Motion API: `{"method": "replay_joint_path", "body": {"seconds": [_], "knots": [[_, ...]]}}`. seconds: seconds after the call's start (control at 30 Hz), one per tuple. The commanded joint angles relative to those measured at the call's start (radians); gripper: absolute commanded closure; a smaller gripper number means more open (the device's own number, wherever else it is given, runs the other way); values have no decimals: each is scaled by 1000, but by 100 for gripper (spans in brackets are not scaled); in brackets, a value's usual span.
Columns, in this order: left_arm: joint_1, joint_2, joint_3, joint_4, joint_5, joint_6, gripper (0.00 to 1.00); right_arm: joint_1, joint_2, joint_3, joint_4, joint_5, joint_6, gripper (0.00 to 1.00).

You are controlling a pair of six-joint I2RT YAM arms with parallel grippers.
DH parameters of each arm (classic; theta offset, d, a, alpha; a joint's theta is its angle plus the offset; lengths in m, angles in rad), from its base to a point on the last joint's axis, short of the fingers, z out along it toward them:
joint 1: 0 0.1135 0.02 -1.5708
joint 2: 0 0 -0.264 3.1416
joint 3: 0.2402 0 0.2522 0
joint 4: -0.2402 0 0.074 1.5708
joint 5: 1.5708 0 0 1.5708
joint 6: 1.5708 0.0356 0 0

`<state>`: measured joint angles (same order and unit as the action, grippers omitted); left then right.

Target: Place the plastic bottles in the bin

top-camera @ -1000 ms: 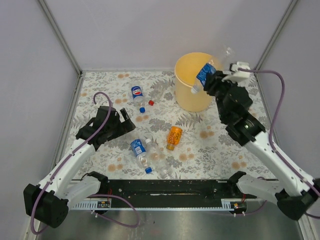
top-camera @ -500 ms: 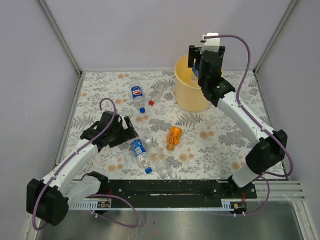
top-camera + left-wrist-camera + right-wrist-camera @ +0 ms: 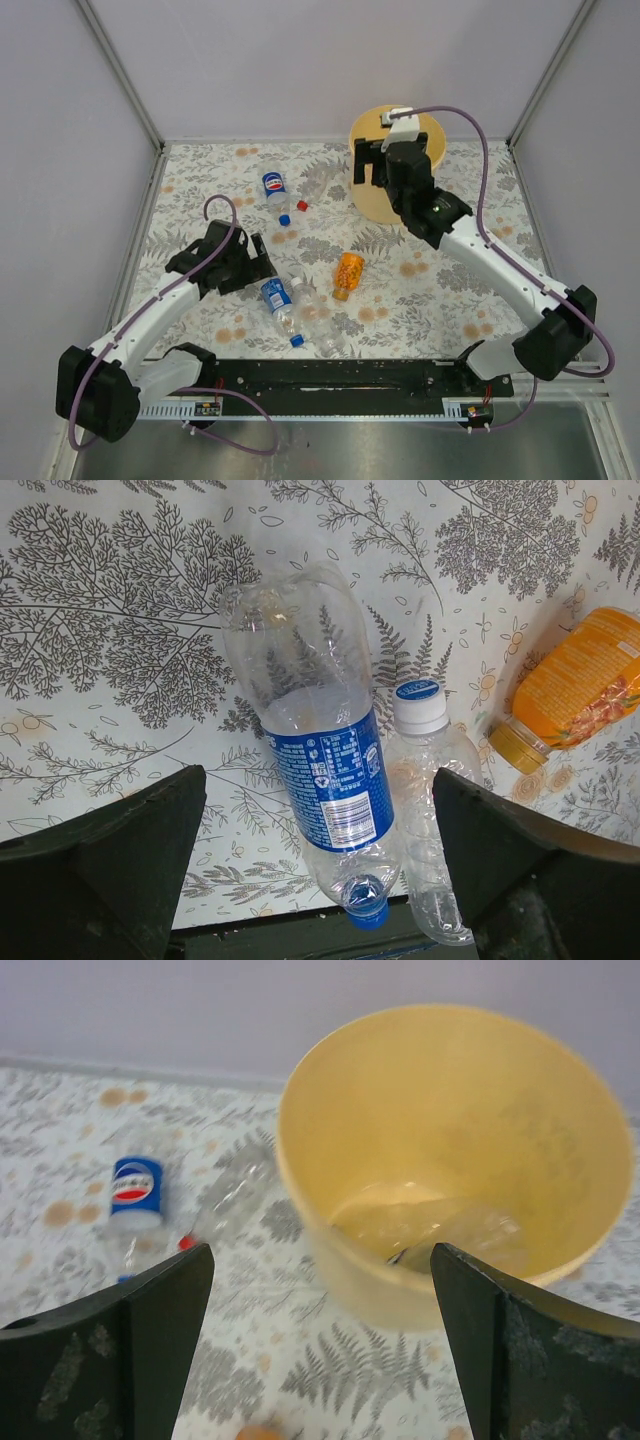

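Note:
The sides of the orange bottle's body lie clear of the other bottles, so my right gripper draws back from the bin's rim next and lowers over it.
The pale yellow bin stands at the back right. In the right wrist view the bin holds clear bottles. My right gripper hangs open and empty by its near-left rim, jaws wide in its own view. On the mat lie a blue-labelled bottle, a clear white-capped bottle, an orange bottle and a red-white-blue labelled bottle. My left gripper is open above the blue-labelled bottle, straddling it, with the clear bottle and orange bottle beside.
The labelled bottle at the back has a blue cap, and the crumpled clear bottle beside it a red cap. A crumpled clear bottle lies left of the bin. Grey walls close in the floral mat, and a black rail runs along the near edge.
My right gripper opened and no longer holds the blue-labelled bottle it held over the bin; that arm swung left and down. The left gripper edged toward the near bottles.

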<state>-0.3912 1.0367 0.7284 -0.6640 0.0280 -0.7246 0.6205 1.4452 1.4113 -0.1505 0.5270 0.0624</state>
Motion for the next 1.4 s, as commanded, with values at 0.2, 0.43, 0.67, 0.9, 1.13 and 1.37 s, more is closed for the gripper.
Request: {"method": "replay_joint_path", "body": {"seconds": [0.2, 0.43, 0.67, 0.9, 1.13, 1.37], "knots": [[-3, 13, 109, -25, -23, 42, 1, 113, -161, -348, -74, -208, 391, 1], [-3, 22, 100, -48, -105, 24, 1, 166, -126, -446, -140, -346, 502, 1], [-3, 25, 91, -48, -88, 19, 1, 166, -22, -554, 14, -381, 623, 1], [-3, 16, 80, -37, -70, 22, 1, 165, 99, -549, 72, -389, 678, 1], [-3, -33, 69, -16, -76, 10, 1, 163, 89, -587, 124, -386, 708, 23], [-3, -24, 81, -22, -80, 24, 1, 163, 47, -603, 109, -383, 689, 42]]}}
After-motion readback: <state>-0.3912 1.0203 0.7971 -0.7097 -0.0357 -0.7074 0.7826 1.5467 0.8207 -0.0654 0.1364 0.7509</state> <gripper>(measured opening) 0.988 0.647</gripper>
